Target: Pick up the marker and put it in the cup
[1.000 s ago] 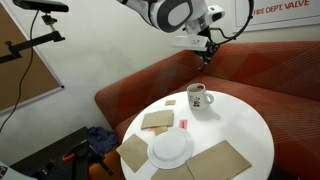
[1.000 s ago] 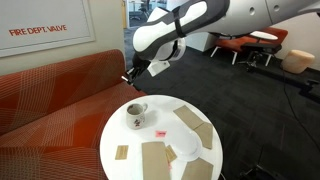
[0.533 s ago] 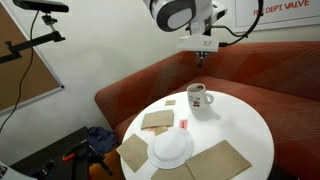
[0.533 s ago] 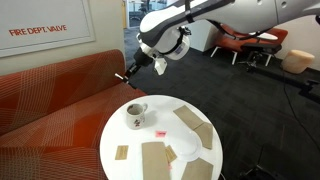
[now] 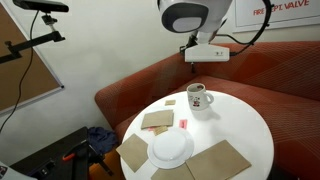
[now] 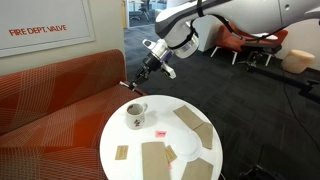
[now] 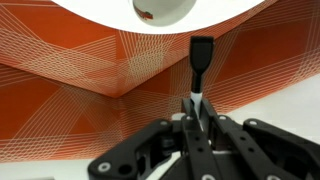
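Note:
I will next lower my gripper to the mug's opening below it until the end of the marker that sticks out past my fingers is inside the mug's rim, and then let go.
My gripper is shut on the small black-headed spatula, which sticks out beyond the fingertips. The white mug shows at the top edge of the wrist view, its opening facing the camera, on the round white table. In both exterior views the gripper hangs above and behind the mug, over the red sofa. The spatula slants down from the jaws toward the sofa side of the mug.
A flat white plate lies at the table's front. Several brown paper squares lie around it, with a small red thing near the mug. The red sofa curves behind the table.
The arm's wrist has swung round and tilted while the gripper stays above and behind the mug. The spatula stays held in the jaws.

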Motion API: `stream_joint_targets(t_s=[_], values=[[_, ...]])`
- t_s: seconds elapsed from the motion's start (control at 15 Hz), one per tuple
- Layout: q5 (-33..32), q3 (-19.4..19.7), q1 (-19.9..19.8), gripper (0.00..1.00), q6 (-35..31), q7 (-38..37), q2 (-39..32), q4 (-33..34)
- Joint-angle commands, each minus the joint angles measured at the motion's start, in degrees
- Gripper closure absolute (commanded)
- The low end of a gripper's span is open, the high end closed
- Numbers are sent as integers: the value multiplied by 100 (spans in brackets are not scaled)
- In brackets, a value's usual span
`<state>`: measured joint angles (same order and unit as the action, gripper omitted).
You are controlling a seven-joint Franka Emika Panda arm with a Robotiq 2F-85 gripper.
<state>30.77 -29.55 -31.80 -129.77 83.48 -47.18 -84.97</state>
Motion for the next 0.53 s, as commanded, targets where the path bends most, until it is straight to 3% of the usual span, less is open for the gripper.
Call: stream_joint_targets(t_s=[0.0, 0.07, 0.13, 0.47], values=[[364, 412, 281, 89, 205, 254, 101, 50], [364, 414, 282, 89, 218, 263, 100, 51], [364, 414, 288, 97, 219, 263, 100, 54], [1416, 448, 352, 97, 285, 1473, -216, 403]])
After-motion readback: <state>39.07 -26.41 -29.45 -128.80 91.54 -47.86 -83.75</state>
